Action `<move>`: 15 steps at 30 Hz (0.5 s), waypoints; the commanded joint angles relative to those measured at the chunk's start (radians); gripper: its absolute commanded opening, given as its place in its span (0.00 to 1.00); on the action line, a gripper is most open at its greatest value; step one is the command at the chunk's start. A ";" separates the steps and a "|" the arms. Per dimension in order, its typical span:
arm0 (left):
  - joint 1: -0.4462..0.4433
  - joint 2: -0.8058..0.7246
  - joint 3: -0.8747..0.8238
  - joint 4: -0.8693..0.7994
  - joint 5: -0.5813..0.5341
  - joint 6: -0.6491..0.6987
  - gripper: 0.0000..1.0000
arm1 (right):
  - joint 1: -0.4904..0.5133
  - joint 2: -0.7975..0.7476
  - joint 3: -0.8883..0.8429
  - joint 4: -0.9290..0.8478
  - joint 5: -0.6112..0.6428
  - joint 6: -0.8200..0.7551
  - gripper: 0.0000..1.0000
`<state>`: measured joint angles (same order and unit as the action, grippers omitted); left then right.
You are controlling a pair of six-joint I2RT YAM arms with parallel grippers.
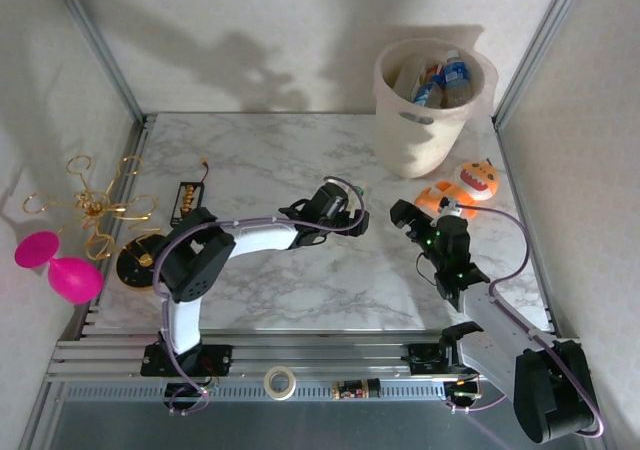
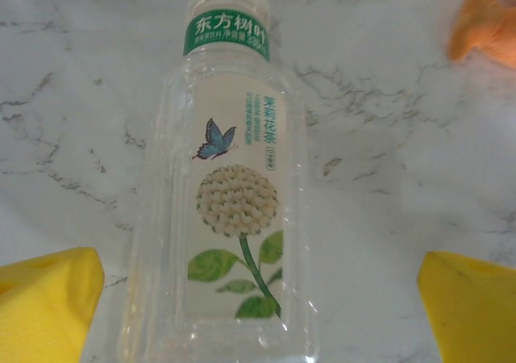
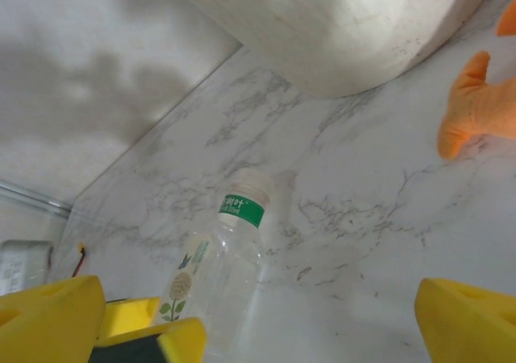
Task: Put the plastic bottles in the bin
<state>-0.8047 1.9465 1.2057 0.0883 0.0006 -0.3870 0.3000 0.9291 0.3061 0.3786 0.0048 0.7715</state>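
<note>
Next, my left gripper lowers its open fingers down past both sides of the bottle's lower body (image 2: 234, 246), which lies below between them, and closes there.
A clear plastic bottle (image 2: 234, 210) with a green neck band and a flower label lies on the marble table, its cap pointing away from the left wrist camera. My left gripper (image 2: 258, 298) is open, one yellow finger on each side of the bottle's base, neither touching it. It reaches in from the left (image 1: 350, 218). My right gripper (image 1: 403, 213) is open and holds nothing, a little to the right of the same bottle (image 3: 222, 258). The cream bin (image 1: 420, 140) stands at the back right with several plastic bottles (image 1: 445, 78) inside.
An orange toy (image 1: 465, 185) lies just in front of the bin, close to my right arm. At the left edge are a gold wire stand (image 1: 95, 205), pink balloons (image 1: 60, 270) and a black battery holder (image 1: 187, 202). A tape roll (image 1: 280, 380) sits on the front rail.
</note>
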 commanded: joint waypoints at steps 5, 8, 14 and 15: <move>-0.005 0.077 0.088 -0.077 -0.044 0.028 0.96 | 0.009 -0.079 -0.032 0.016 0.056 0.007 0.99; -0.005 0.093 0.098 -0.079 -0.036 0.030 0.91 | 0.007 -0.085 -0.033 0.014 0.059 0.003 0.99; -0.005 0.108 0.101 -0.078 -0.023 0.037 0.72 | 0.008 -0.069 -0.033 0.022 0.065 0.038 0.99; -0.005 0.109 0.098 -0.078 -0.024 0.039 0.70 | 0.008 -0.068 -0.033 0.025 0.062 0.041 0.99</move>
<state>-0.8047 2.0415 1.2831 0.0376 -0.0181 -0.3599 0.3000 0.8570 0.2848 0.3779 0.0357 0.7845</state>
